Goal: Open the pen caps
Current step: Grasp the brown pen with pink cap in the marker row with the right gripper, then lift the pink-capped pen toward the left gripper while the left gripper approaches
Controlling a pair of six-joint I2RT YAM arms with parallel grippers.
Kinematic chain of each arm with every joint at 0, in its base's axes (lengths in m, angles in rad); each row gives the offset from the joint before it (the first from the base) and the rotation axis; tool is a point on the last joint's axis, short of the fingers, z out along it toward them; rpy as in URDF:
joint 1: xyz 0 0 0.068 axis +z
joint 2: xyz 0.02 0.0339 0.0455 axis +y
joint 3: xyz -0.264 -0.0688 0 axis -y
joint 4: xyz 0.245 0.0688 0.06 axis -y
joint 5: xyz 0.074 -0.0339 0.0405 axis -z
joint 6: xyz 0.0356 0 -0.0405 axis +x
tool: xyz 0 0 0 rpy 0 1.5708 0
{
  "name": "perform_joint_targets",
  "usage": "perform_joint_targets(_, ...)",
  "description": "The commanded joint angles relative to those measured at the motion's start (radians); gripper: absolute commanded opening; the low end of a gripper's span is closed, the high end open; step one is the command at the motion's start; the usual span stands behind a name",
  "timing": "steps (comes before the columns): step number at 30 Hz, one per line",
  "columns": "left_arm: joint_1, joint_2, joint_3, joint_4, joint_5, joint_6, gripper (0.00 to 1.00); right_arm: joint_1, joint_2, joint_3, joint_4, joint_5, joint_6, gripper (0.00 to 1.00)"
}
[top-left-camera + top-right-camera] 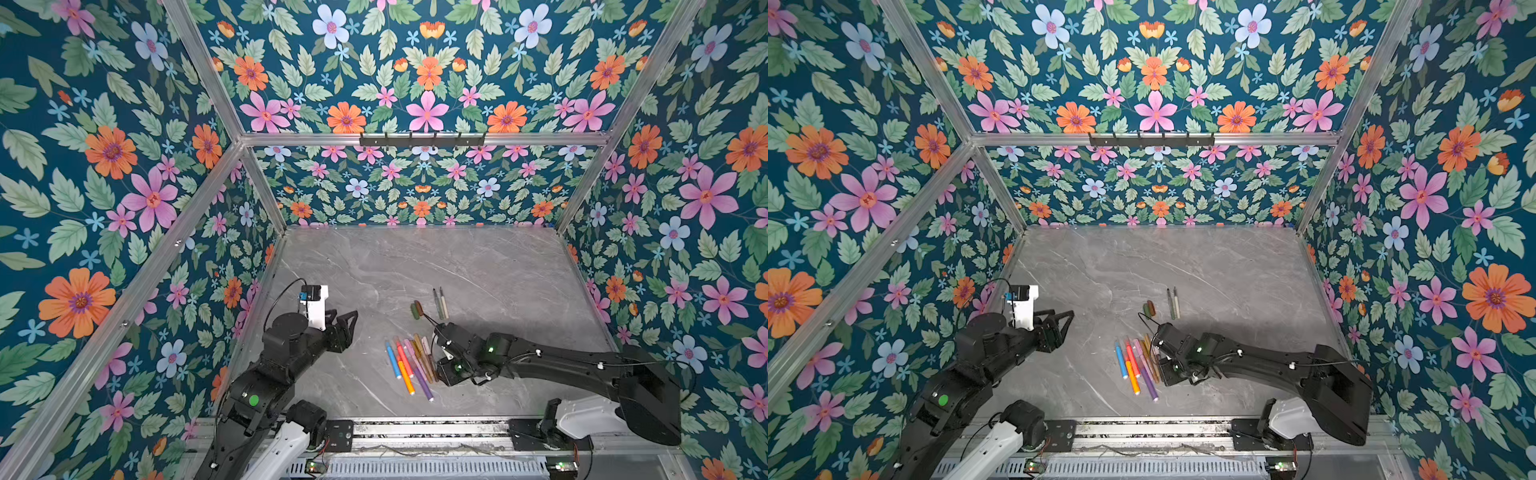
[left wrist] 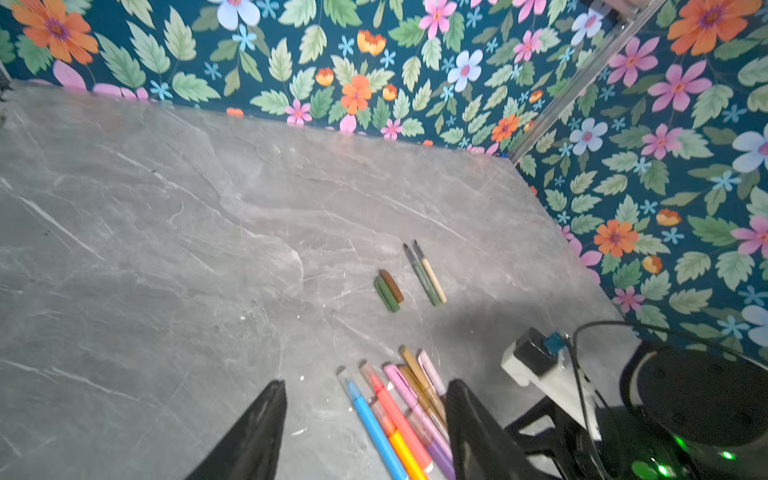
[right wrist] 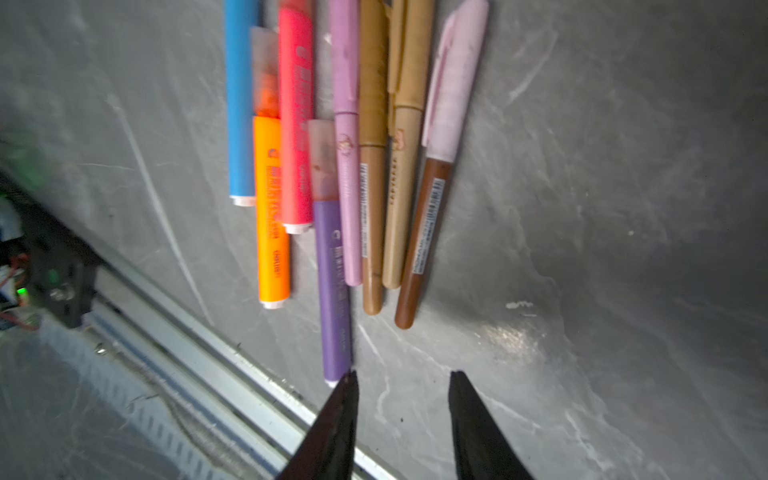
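Note:
The pen lies below and outward of the open fingers, so my right gripper will next lower outward onto its brown body behind the pale pink cap.
Several capped pens [image 1: 409, 365] lie side by side on the grey table, also seen as a row of pens [image 3: 332, 166] in the right wrist view. Their pen caps are on: a pale pink cap [image 3: 455, 83], a tan cap [image 3: 409, 54], a brown cap [image 3: 374, 70] and a translucent cap [image 3: 323, 158] on the purple pen. A loose olive cap [image 2: 386, 295] and a loose brown cap [image 2: 391, 286] lie beside two uncapped pens [image 2: 428, 274]. My right gripper [image 3: 402, 374] hovers open over the pens' rear ends, holding nothing. My left gripper [image 1: 345, 318] is open and empty, left of the pens.
The right arm's wrist [image 1: 465, 353] covers the right side of the pen row in both top views. A metal rail [image 1: 415, 428] runs along the table's front edge. Flowered walls [image 1: 415, 195] close in the back and both sides.

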Motion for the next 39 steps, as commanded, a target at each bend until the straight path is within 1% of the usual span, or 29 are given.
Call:
perform_joint_targets(1, -0.001, -0.027, -0.008, 0.018, -0.015, -0.016, 0.64, 0.015, 0.053, 0.002, 0.014, 0.08, 0.071, 0.34)
perform_joint_targets(5, -0.002, -0.044, -0.024, 0.025, -0.036, -0.024, 0.65, 0.019, 0.115, 0.021, 0.042, 0.087, 0.089, 0.32)
perform_joint_targets(9, -0.005, 0.006, -0.025, 0.019, -0.001, -0.018, 0.65, 0.02, 0.165, 0.068, 0.046, 0.092, 0.088, 0.31)
perform_joint_targets(14, -0.018, 0.064, -0.02, 0.002, 0.004, -0.021, 0.62, 0.02, 0.216, 0.105, 0.025, 0.146, 0.114, 0.31)
perform_joint_targets(18, -0.026, 0.048, -0.02, 0.001, -0.01, -0.026, 0.62, 0.021, 0.229, 0.1, 0.018, 0.172, 0.144, 0.26)
perform_joint_targets(21, -0.031, 0.022, -0.023, 0.003, -0.015, -0.029, 0.63, 0.029, 0.221, 0.081, 0.026, 0.185, 0.167, 0.24)
perform_joint_targets(28, -0.059, 0.018, -0.023, 0.002, -0.027, -0.03, 0.63, 0.042, 0.242, 0.072, 0.03, 0.196, 0.18, 0.25)
perform_joint_targets(29, -0.066, 0.018, -0.022, 0.0, -0.031, -0.031, 0.63, 0.045, 0.273, 0.074, 0.027, 0.2, 0.178, 0.25)
perform_joint_targets(32, -0.085, 0.016, -0.02, -0.004, -0.053, -0.039, 0.63, 0.047, 0.3, 0.079, 0.045, 0.209, 0.151, 0.26)
perform_joint_targets(33, -0.093, 0.015, -0.02, -0.006, -0.062, -0.041, 0.63, 0.047, 0.303, 0.079, 0.058, 0.211, 0.139, 0.24)
perform_joint_targets(35, -0.123, 0.011, -0.02, -0.012, -0.093, -0.05, 0.63, 0.047, 0.3, 0.078, 0.071, 0.223, 0.113, 0.14)
perform_joint_targets(37, -0.157, 0.014, -0.019, -0.015, -0.123, -0.061, 0.63, 0.047, 0.287, 0.084, 0.062, 0.245, 0.097, 0.06)
perform_joint_targets(39, -0.189, 0.023, -0.015, -0.021, -0.148, -0.067, 0.63, 0.047, 0.263, 0.092, 0.045, 0.258, 0.076, 0.03)
